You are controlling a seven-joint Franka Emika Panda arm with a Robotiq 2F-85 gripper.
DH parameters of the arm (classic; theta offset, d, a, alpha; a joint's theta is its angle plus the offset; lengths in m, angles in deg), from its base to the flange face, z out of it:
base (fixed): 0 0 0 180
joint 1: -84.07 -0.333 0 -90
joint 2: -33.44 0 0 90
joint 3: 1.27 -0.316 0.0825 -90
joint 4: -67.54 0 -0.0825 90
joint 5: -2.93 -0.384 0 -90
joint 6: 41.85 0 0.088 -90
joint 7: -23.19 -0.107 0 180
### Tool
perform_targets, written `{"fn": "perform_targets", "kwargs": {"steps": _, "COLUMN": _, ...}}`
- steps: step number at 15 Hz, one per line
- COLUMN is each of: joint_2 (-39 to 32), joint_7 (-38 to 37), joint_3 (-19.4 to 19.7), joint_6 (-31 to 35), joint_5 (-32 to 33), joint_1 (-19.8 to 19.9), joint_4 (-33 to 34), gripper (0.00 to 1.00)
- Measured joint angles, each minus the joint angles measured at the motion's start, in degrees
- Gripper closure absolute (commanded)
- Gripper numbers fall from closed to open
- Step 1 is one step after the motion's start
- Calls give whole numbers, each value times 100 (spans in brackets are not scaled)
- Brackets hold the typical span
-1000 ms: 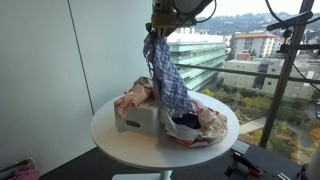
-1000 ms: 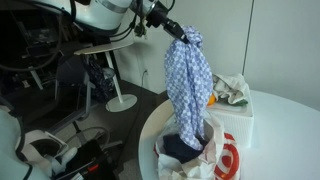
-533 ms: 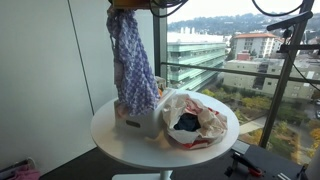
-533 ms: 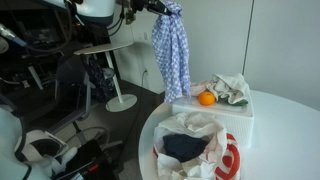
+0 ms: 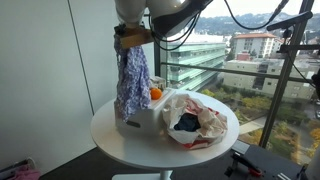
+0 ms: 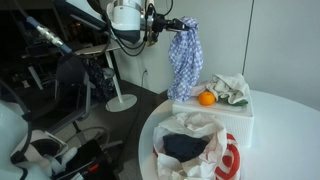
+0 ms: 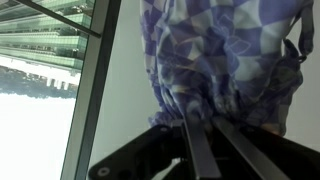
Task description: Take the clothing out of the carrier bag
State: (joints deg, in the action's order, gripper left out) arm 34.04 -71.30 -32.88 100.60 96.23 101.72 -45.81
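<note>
The cloth hangs clear of the carrier bag and the box's top is below my gripper, so next my gripper will move down toward the white box's top point(image 6: 190, 102) beside the orange and let the cloth go.
A blue-and-white checked cloth point(image 5: 132, 78) hangs from my gripper point(image 5: 133, 36), which is shut on its top. It also shows in the other exterior view point(image 6: 184, 60) and fills the wrist view point(image 7: 225, 60), bunched between the fingers point(image 7: 205, 118). The cloth hangs over the white box point(image 5: 140, 118), clear of the carrier bag. The white and red carrier bag point(image 5: 210, 122) lies open on the round table with dark clothing point(image 5: 186, 124) inside; the bag also shows in an exterior view point(image 6: 228, 160).
A round white table point(image 5: 125, 145) carries the white box point(image 6: 240, 122) with an orange point(image 6: 205, 99) and a crumpled cloth point(image 6: 232, 88) on top. A window wall stands behind. A side table and dark clutter point(image 6: 60, 90) stand nearby.
My gripper has carried the checked cloth out of the bag, up and sideways, then lowered it over the white box. The cloth now hangs free of the bag.
</note>
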Motion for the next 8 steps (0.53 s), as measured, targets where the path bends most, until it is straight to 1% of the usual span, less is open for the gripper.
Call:
{"fn": "perform_targets", "kwargs": {"steps": 2, "joint_2": -402, "joint_7": 17, "joint_3": 748, "joint_6": 36, "joint_5": -38, "joint_1": -587, "joint_4": -136, "gripper": 98}}
{"fn": "perform_targets", "kwargs": {"steps": 4, "joint_2": -733, "joint_7": 14, "joint_3": 1301, "joint_6": 124, "joint_5": -59, "joint_1": -979, "joint_4": -247, "gripper": 98}}
{"fn": "perform_targets", "kwargs": {"steps": 5, "joint_2": -882, "joint_7": 14, "joint_3": 1512, "joint_6": 173, "joint_5": -115, "joint_1": -1124, "joint_4": -295, "gripper": 98}}
{"fn": "perform_targets", "kwargs": {"steps": 7, "joint_2": -1126, "joint_7": 28, "joint_3": 1812, "joint_6": 246, "joint_5": -350, "joint_1": -1324, "joint_4": -358, "gripper": 98}}
{"fn": "perform_targets", "kwargs": {"steps": 8, "joint_2": -1221, "joint_7": 92, "joint_3": 1918, "joint_6": 328, "joint_5": -567, "joint_1": -1387, "joint_4": -380, "gripper": 88}}
